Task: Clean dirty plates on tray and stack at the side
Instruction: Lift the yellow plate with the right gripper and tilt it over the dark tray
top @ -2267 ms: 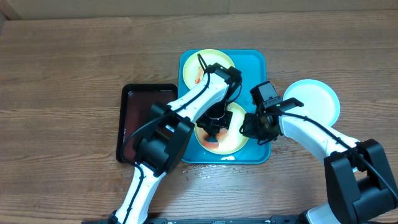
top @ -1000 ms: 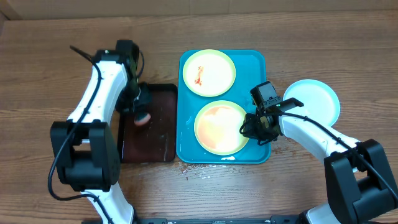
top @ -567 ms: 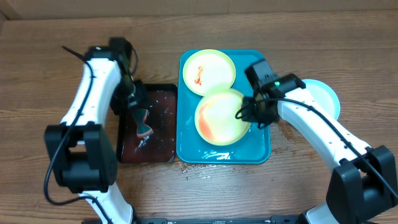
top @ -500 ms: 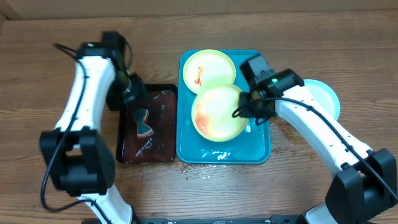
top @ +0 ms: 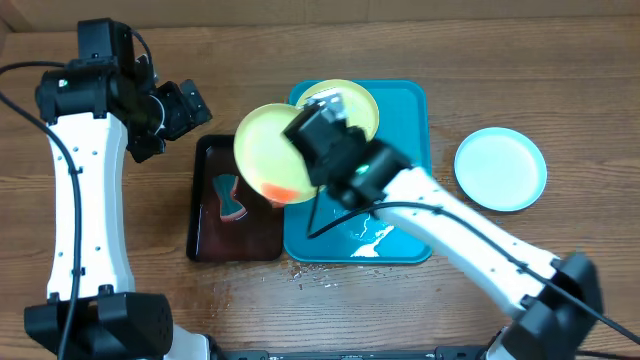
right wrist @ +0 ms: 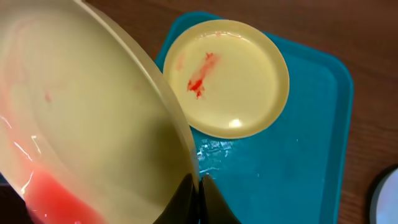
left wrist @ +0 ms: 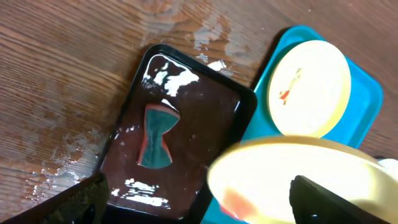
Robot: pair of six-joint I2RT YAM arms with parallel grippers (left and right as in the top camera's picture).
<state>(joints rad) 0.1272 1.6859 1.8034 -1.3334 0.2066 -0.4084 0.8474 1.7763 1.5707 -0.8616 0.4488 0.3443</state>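
I will first tilt the plate in my right gripper more steeply over the dark tray, then move it to the right in the overhead view and let it go down on the light-blue plate, because that one is beside the blue tray.
My right gripper is shut on the rim of a yellow-green plate and holds it tilted above the seam between the black tray and the turquoise tray. Red sauce water pools at the plate's low edge. A second yellow-green plate with a red smear lies at the back of the tray. A light-blue plate rests on the table to the right. My left gripper hangs open and holds nothing, up and to the left of the black tray; its fingers are clear of the held plate.
A black tray of dark water sits left of the turquoise tray, with a teal and red sponge lying in it. Water splashes wet the turquoise tray's front and the wood near both trays.
My left gripper opened, left the sponge in the black tray and rose back to the left. My right gripper lifted the plate off the turquoise tray and swung it left, tilted.
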